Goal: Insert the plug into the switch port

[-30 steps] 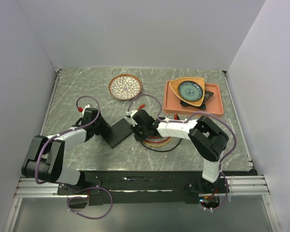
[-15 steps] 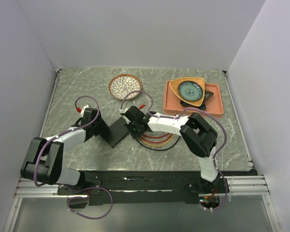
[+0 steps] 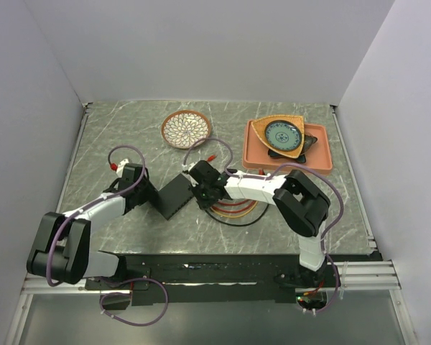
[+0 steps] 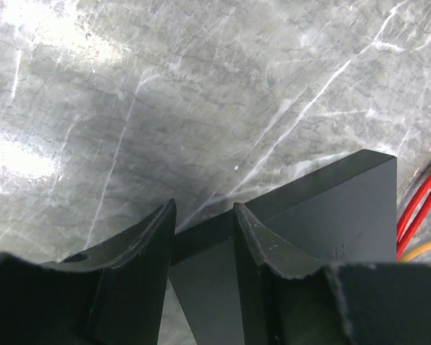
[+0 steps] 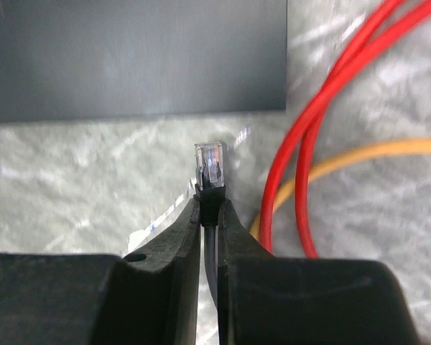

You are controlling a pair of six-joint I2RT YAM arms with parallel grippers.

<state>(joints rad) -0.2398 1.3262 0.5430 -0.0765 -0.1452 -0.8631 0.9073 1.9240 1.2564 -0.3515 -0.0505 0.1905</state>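
The plug goes left in the top view into the switch's facing edge (image 3: 180,206) (image 5: 140,117) next, pushed by my right gripper. Marble still shows between them, and the release comes after the push.
The switch (image 3: 175,195), a flat matte-black box, lies on the grey marble table between both grippers. My left gripper (image 3: 149,191) is open at its left corner. In the left wrist view the switch (image 4: 330,208) runs between the fingers (image 4: 262,244), which are apart over its edge. My right gripper (image 3: 203,184) is shut on the black boot of a cable. Its clear plug (image 5: 210,164) sticks out past the fingertips of the right gripper (image 5: 210,205) and points at the switch (image 5: 129,57), a short gap from its edge. No sockets show in these views.
Coiled red and yellow cables (image 3: 233,208) lie under the right arm and beside the plug (image 5: 323,115). A round patterned dish (image 3: 186,129) stands at the back. An orange tray (image 3: 323,154) with a triangular plate stands at the back right.
My right gripper with the plug swung left toward the switch's right edge, then eased back slightly. My left gripper stayed on the switch, which barely shifted.
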